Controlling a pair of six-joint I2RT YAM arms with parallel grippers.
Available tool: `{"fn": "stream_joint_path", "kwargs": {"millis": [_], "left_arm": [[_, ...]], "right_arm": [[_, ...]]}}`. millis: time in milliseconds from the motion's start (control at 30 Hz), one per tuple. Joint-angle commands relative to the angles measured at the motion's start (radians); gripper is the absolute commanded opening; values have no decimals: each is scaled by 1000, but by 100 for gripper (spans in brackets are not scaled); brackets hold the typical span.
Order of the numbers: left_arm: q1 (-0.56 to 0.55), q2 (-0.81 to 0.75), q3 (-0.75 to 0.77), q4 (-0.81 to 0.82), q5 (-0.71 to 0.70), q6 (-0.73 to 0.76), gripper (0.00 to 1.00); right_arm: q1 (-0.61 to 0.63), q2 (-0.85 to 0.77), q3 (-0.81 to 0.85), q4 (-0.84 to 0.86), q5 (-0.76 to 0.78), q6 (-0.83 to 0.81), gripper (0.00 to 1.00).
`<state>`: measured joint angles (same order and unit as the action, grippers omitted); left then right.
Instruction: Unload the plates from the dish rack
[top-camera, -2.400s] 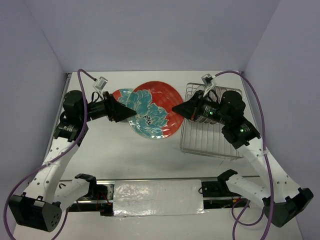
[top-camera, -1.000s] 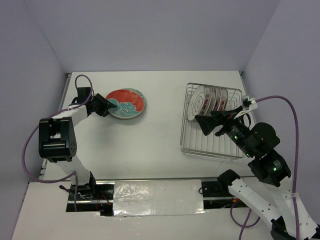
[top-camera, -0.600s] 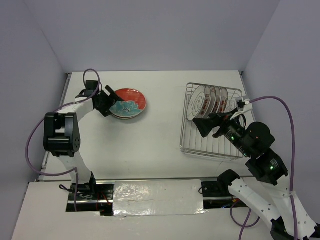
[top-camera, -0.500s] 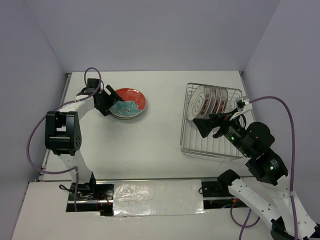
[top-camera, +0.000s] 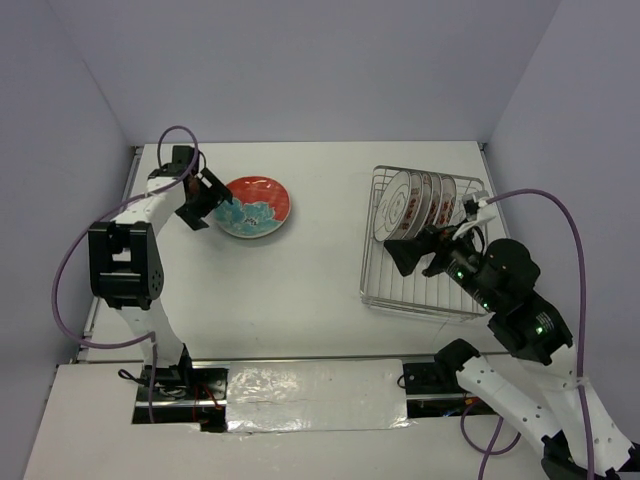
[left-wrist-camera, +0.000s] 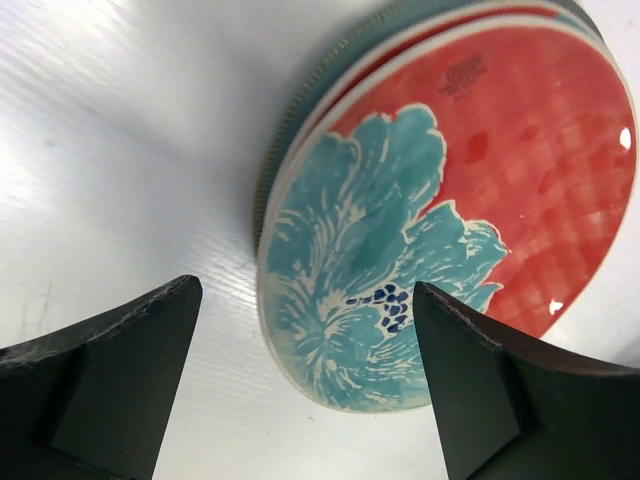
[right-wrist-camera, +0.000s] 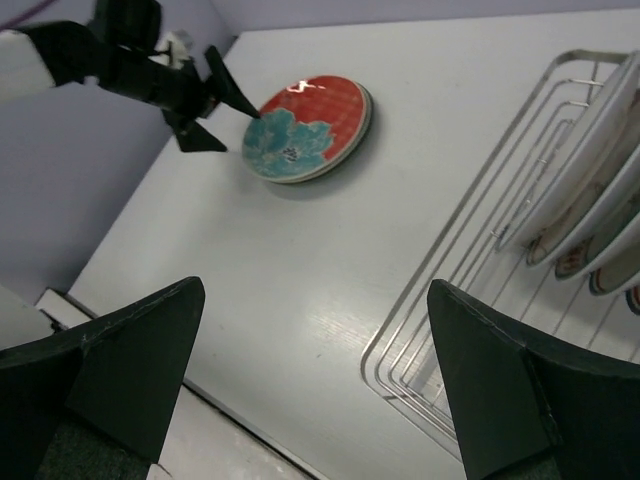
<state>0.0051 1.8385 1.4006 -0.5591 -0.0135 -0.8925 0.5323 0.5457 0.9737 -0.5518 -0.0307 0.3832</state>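
Observation:
My right gripper is to turn and swing outward next, to its right in the top view, to the end white plate's rim (top-camera: 451, 186), where the empty wires of the dish rack leave room.
A red plate with teal flowers (top-camera: 256, 206) lies flat at the back left of the table, stacked on a teal-green plate whose rim (left-wrist-camera: 283, 140) shows beneath it. My left gripper (top-camera: 211, 200) stands open just left of that stack, touching nothing. In the left wrist view the flowered plate (left-wrist-camera: 440, 200) lies ahead of the open gripper (left-wrist-camera: 305, 290). Several white patterned plates (top-camera: 415, 205) stand upright in the silver wire dish rack (top-camera: 415, 295) on the right. My right gripper (top-camera: 406, 254) hovers open and empty above the rack's left front part.
The right wrist view shows the rack's wire corner (right-wrist-camera: 470, 270), the standing plates (right-wrist-camera: 580, 170), the flowered plate (right-wrist-camera: 305, 130) and the left arm (right-wrist-camera: 140, 70) beyond. Bare white table (top-camera: 310, 270) lies between stack and rack. Purple walls enclose the table.
The left gripper has moved down and to the left, opened and let go of the flowered plate. The right gripper has shifted a little to the right over the rack.

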Motion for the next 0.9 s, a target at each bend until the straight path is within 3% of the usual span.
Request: {"fn": "stream_joint_path", "kwargs": {"millis": [0,167,267,333,433,500,533,567,667,867], "left_arm": [[3,-15,81,-120,-138,27,99],[3,-172,75,-150,-213,110,100],[-59,-316,29,-108,-157,220,99],[-138,-423,-30,-122,-196,305,99],[-260,-574,-196,-153,-305,354,100],[-307,-687,-274,-142,-322,368,100],[-310,-718,-343,-140,-318,383,100],[-313,-776,-371,-140,-313,394,100],[-318,-863,-465,-139,-333,420,99],[-330,-911,-500,-82,-272,437,100]], "right_arm": [[3,71,39,-71,90,-3,100],[5,221,80,-132,327,32,100],[-12,290,128,-152,471,37,99],[-50,321,154,-157,552,3,93],[-232,390,163,-99,383,-65,67],[-270,428,181,-86,301,-105,56],[-282,474,198,-115,330,-118,36],[-287,496,233,-141,380,-118,32],[-325,525,238,-152,531,-141,38],[-411,585,230,-94,492,-199,39]]}}
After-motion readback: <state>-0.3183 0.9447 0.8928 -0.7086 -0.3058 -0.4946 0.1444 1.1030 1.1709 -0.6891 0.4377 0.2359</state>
